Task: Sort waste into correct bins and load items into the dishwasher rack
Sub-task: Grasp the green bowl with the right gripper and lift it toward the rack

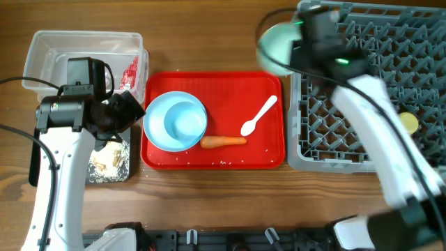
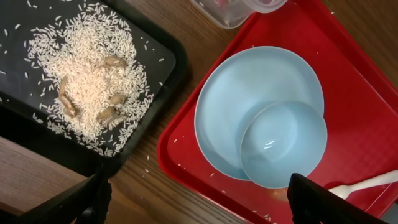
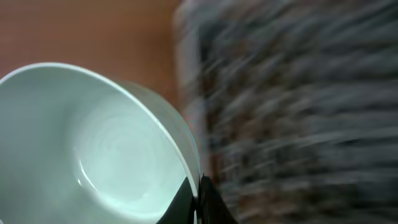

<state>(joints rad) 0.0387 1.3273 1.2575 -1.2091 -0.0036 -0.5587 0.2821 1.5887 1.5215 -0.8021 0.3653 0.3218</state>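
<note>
I will next carry the bowl with my right gripper to the rack's empty rows beyond the yellow cup, above the cup in the overhead view, then lower the bowl and release it.
My right gripper is shut on the rim of the mint-green bowl and holds it at the left edge of the grey dishwasher rack. In the right wrist view the fingers pinch the bowl's rim. The rack is blurred there. My left gripper is open and empty over the gap between the black tray of rice scraps and the light blue plate. The light blue bowl sits on that plate. The carrot and white spoon lie on the red tray. The tissue is out of view.
The red serving tray lies at centre, with stray rice grains on it. The clear tub at back left holds the red wrapper. The yellow cup sits in the rack. My left arm covers part of the tub and the black tray.
</note>
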